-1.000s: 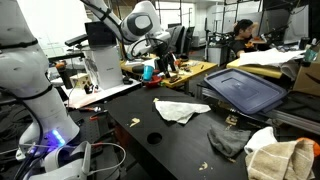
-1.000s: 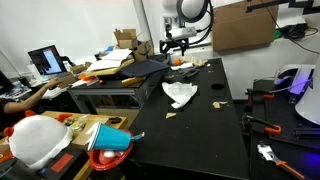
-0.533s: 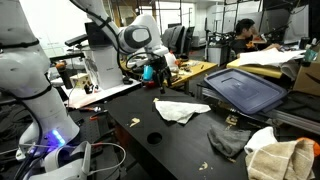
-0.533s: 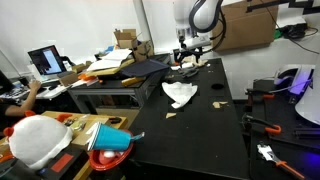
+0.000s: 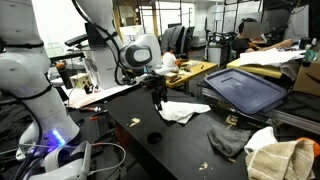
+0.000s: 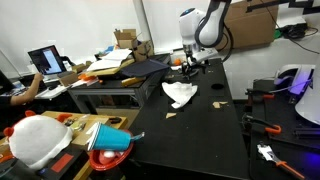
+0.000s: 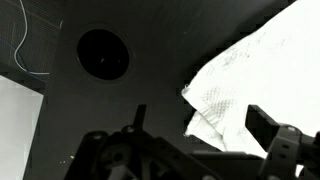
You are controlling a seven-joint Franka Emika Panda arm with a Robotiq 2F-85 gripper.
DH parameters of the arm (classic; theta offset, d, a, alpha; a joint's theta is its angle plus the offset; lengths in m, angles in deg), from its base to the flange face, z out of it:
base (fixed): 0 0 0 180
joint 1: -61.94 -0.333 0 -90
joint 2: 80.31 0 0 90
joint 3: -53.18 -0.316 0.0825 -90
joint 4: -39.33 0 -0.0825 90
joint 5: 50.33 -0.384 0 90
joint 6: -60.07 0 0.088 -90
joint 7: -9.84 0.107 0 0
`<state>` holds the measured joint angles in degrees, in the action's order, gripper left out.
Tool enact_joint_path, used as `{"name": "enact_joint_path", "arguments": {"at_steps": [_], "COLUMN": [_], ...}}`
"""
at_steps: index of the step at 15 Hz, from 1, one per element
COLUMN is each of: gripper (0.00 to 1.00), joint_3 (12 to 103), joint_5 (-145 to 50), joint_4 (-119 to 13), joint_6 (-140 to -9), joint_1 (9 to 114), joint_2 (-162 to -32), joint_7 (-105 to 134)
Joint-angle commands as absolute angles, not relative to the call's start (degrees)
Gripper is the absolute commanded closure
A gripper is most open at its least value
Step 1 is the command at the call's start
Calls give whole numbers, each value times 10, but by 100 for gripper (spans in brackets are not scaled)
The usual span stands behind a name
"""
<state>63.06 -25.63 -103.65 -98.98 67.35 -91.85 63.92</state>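
Note:
The robot will next lower its open gripper onto the white cloth's corner (image 7: 200,106) nearest the table's round hole, because that corner lies between the gripper's spread fingers in the wrist view.
A crumpled white cloth (image 5: 181,110) lies on the black table (image 5: 190,150); it also shows in the other exterior view (image 6: 181,94) and in the wrist view (image 7: 262,75). My gripper (image 5: 158,99) hangs low just above the cloth's near edge, also seen in an exterior view (image 6: 187,73). In the wrist view my gripper (image 7: 197,128) is open and empty, with the cloth's corner lying between its fingers. A round hole (image 7: 103,54) in the tabletop lies beside the cloth.
A blue-black bin lid (image 5: 245,88) lies on the table beyond the cloth. A grey rag (image 5: 229,142) and a tan cloth (image 5: 278,160) lie at the table's near corner. A person sits at a desk behind (image 5: 243,35). A red bowl (image 6: 108,158) stands on a side table.
My gripper has come down and forward from above the cluttered back of the table to just over the white cloth. The cloth has not moved.

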Motion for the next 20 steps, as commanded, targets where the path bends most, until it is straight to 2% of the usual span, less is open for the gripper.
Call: {"name": "enact_joint_path", "arguments": {"at_steps": [1,10,20], "gripper": [0,0,0], "joint_3": [661,675,673], "joint_5": [-267,-396,-527], "joint_4": [-1047,-1028,-974], "joint_6": [-1034,-1108,-1111], "joint_1": [665,645,624], "joint_2": [-944,-1022,-1079], "joint_7": [586,462,359]}}
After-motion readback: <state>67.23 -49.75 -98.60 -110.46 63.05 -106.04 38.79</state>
